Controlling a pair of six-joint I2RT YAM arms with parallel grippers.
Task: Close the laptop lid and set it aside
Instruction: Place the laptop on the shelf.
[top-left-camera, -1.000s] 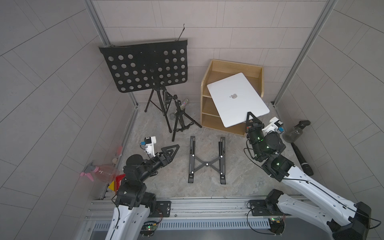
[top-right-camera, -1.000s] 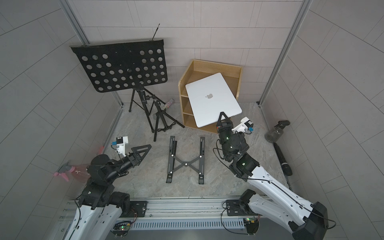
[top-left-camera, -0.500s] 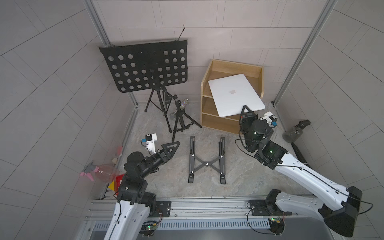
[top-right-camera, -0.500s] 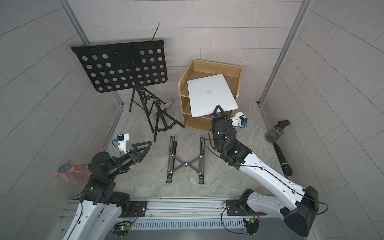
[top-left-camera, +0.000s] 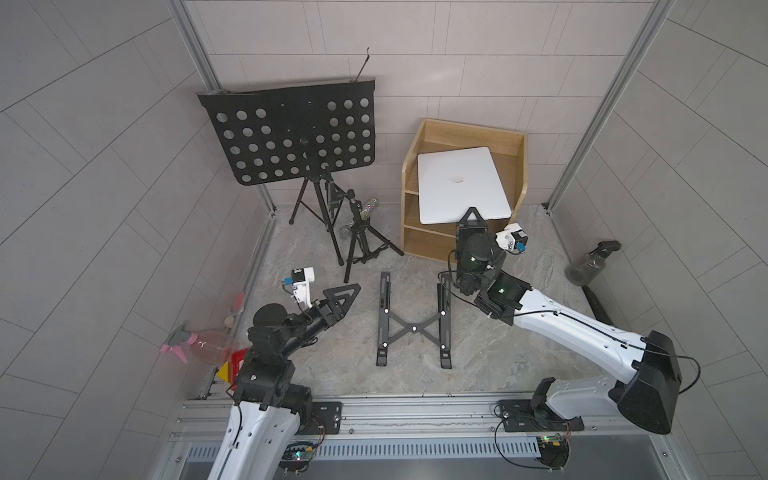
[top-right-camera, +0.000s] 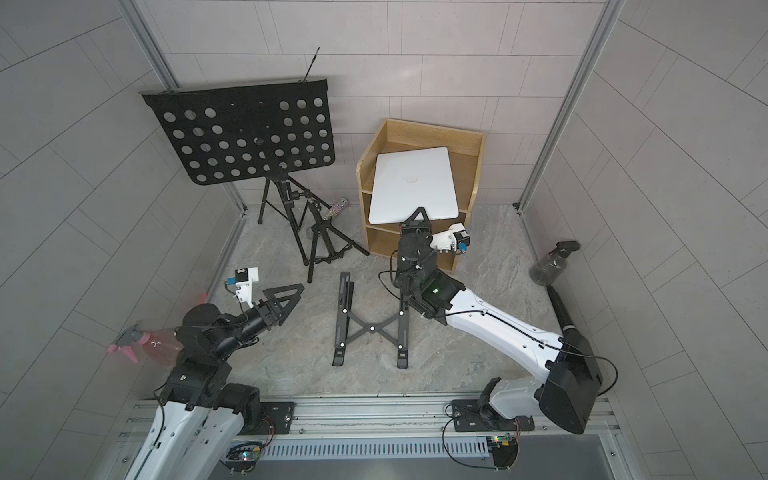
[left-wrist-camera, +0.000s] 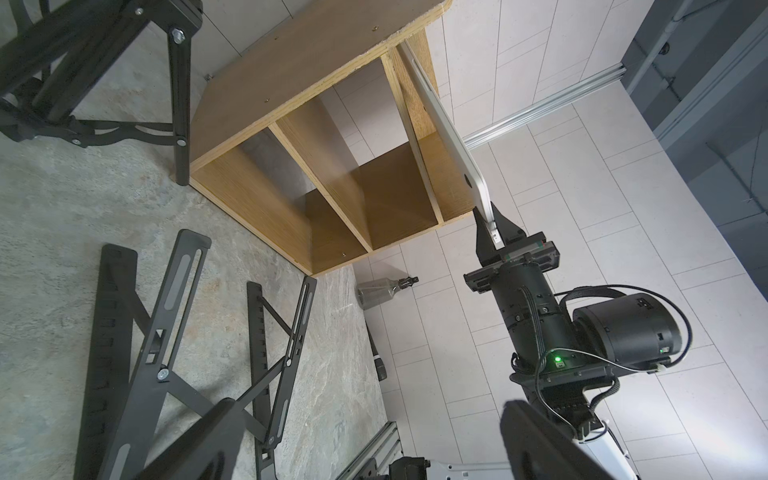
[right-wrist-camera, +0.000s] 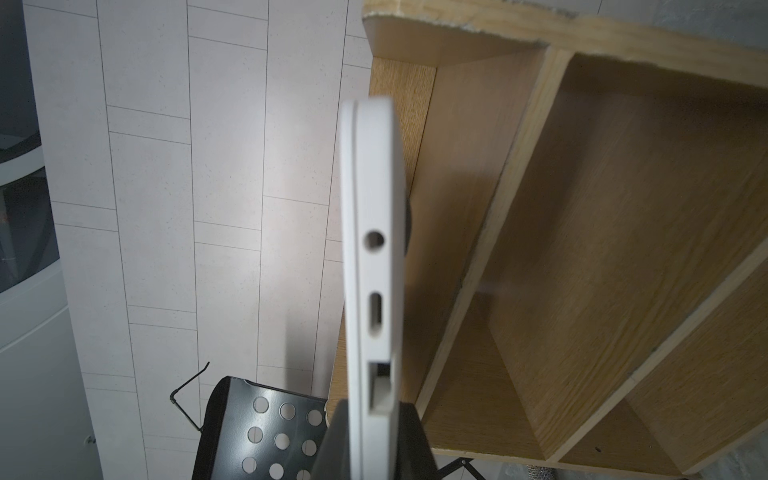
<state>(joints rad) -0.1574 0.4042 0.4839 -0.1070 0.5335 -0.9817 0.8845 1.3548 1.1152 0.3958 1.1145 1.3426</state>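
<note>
My right gripper needs to go down next with a slight turn and set the laptop onto the shelf unit's top board (top-left-camera: 502, 171) (right-wrist-camera: 472, 148) to release it, since it hangs crooked above the top board.
The silver-white laptop (top-left-camera: 461, 185) (top-right-camera: 413, 185) is closed, its laptop lid (right-wrist-camera: 348, 249) flat against the base with only a thin seam between them. It hangs slightly tilted over the top of the wooden shelf unit (top-left-camera: 517, 166), logo side up. My right gripper (top-left-camera: 471, 216) (top-right-camera: 419, 216) (right-wrist-camera: 372, 440) is shut on its near edge, one black finger on each face. The left wrist view shows the laptop (left-wrist-camera: 449, 124) edge-on; I cannot tell whether its far end touches the shelf top. My left gripper (top-left-camera: 345, 293) (top-right-camera: 286, 293) (left-wrist-camera: 365, 440) stands open and empty, low at the left.
A black X-shaped folding stand (top-left-camera: 413, 320) sits propped open on the floor between the arms. A perforated music stand (top-left-camera: 291, 137) and a small tripod (top-left-camera: 361, 245) stand at the back left. A clear spray bottle (top-left-camera: 590, 262) is at the right wall and a pink one (top-left-camera: 199, 345) at the left.
My right arm has carried the laptop back and a little left over the shelf top and turned it squarer to the shelf. The left arm has barely moved.
</note>
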